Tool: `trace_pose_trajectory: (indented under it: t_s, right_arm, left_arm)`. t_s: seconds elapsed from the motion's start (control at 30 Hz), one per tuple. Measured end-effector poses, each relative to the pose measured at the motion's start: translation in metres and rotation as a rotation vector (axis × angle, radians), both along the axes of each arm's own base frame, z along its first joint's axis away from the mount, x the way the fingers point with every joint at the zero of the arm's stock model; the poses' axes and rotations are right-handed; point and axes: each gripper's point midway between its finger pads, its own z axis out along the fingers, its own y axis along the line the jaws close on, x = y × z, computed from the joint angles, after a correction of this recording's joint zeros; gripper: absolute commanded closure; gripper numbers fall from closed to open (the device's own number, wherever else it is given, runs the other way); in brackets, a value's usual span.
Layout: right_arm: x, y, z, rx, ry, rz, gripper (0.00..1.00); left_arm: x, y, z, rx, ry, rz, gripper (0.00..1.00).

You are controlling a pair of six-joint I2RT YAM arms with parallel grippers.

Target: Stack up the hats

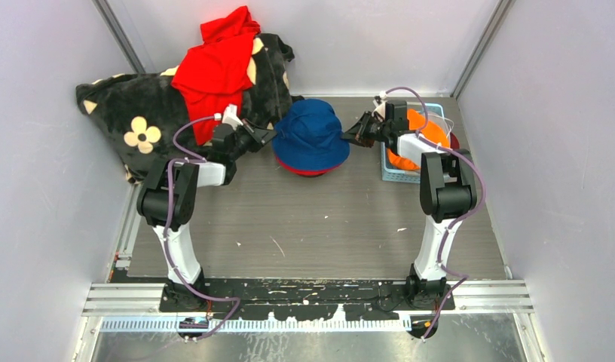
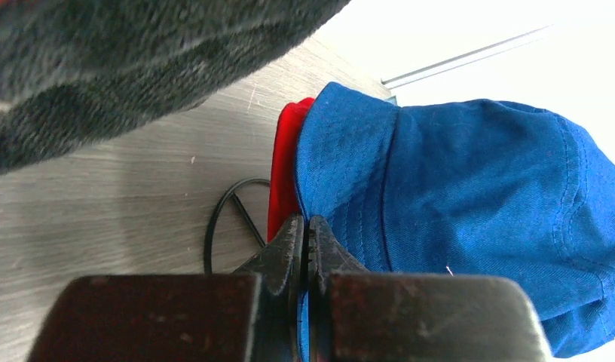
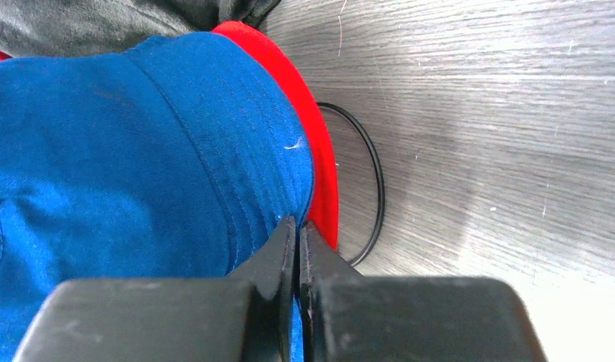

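My right gripper draws back toward the bare tabletop by the hat's near brim (image 1: 348,170) next and releases the cloth, since the blue hat (image 1: 312,133) already sits over the red hat.
A blue hat (image 1: 312,133) sits over a red hat (image 1: 303,170) at the back middle of the table; only the red brim shows beneath it. My left gripper (image 1: 268,136) is shut on the blue hat's left brim (image 2: 342,204), with a strip of blue cloth between its fingers (image 2: 288,249). From the other side my right gripper (image 1: 353,136) is shut on the right brim (image 3: 237,166), blue cloth pinched between its fingers (image 3: 319,256). The red hat's brim (image 3: 319,166) lies just under that grip. An orange hat (image 1: 425,133) lies in a basket at the right.
A light blue basket (image 1: 399,176) stands at the back right, under my right arm. A black blanket with cream flowers (image 1: 131,113) and a bright red garment (image 1: 218,64) are heaped at the back left. A thin black ring (image 3: 374,181) lies on the table under the hats.
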Motion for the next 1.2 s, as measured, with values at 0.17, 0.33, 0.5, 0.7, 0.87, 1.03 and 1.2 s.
trace_pose_trajectory:
  t_s: [0.17,0.33,0.5,0.7,0.87,1.03,1.2]
  right_arm:
    - [-0.009,-0.002,0.006,-0.010,-0.013,-0.002,0.99]
    - [-0.021,-0.004,0.008,-0.016,-0.010,-0.005,0.99]
    - [-0.039,-0.006,0.006,-0.023,0.002,-0.006,0.99]
    - [-0.060,-0.011,0.006,-0.044,-0.001,-0.014,0.99]
    - [-0.074,-0.015,0.008,-0.061,-0.010,-0.020,0.99]
    - [-0.078,-0.017,0.007,-0.069,-0.011,-0.022,0.89]
    - [-0.077,-0.021,0.012,-0.087,-0.023,-0.045,0.55]
  left_arm:
    - [-0.012,0.005,0.001,0.010,0.007,0.021,1.00]
    - [-0.022,0.008,0.004,0.025,0.012,0.030,1.00]
    - [-0.037,0.004,0.006,0.045,0.012,0.019,1.00]
    - [-0.055,-0.004,0.004,0.061,0.012,-0.004,1.00]
    - [-0.068,-0.013,0.001,0.072,0.015,-0.020,1.00]
    - [-0.074,-0.011,0.003,0.092,0.017,-0.009,0.85]
    - [-0.077,0.006,0.008,0.193,0.041,0.048,0.60]
